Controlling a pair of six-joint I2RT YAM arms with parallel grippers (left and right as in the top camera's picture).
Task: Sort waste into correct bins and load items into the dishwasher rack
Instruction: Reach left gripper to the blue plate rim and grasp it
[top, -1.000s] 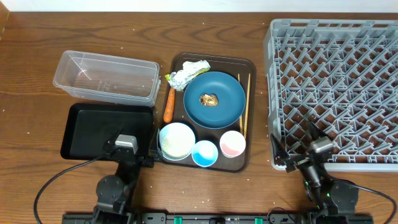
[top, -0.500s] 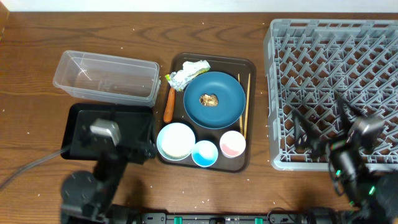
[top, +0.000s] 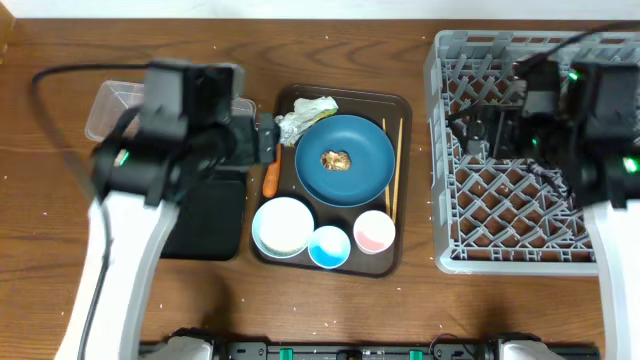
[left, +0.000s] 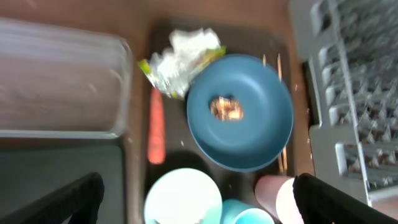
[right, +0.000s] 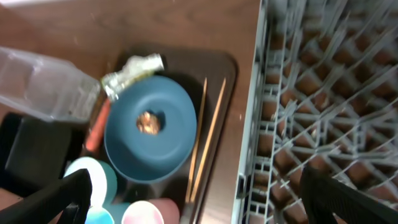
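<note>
The left gripper lowers toward the dark-blue plate next, onto its rim facing the carrot (top: 298, 168), where empty tray between plate and carrot leaves a finger room.
On the brown serving tray (top: 402, 106) lie the wrapper (top: 305, 117), the carrot (top: 271, 178), the dark-blue plate (top: 358, 175) with a brown scrap (top: 336, 160), the chopsticks (top: 397, 165), the white bowl (top: 283, 226), the blue cup (top: 329, 246) and the pink cup (top: 374, 231). My left gripper (top: 266, 140) is open and empty, raised beside the wrapper (left: 180, 59) and above the carrot (left: 156, 134). My right gripper (top: 478, 130) is open and empty above the dishwasher rack (top: 520, 215). Rice grains cannot be made out.
The clear tub (top: 108, 108) and the black tray (top: 205, 222) lie left of the serving tray, partly hidden under my left arm. The rack's left wall (right: 252, 124) stands close to the chopsticks (right: 205, 137).
Both arms rose from the table's front edge and swung toward the back: the left over the tub and black tray, the right over the rack. No object moved.
</note>
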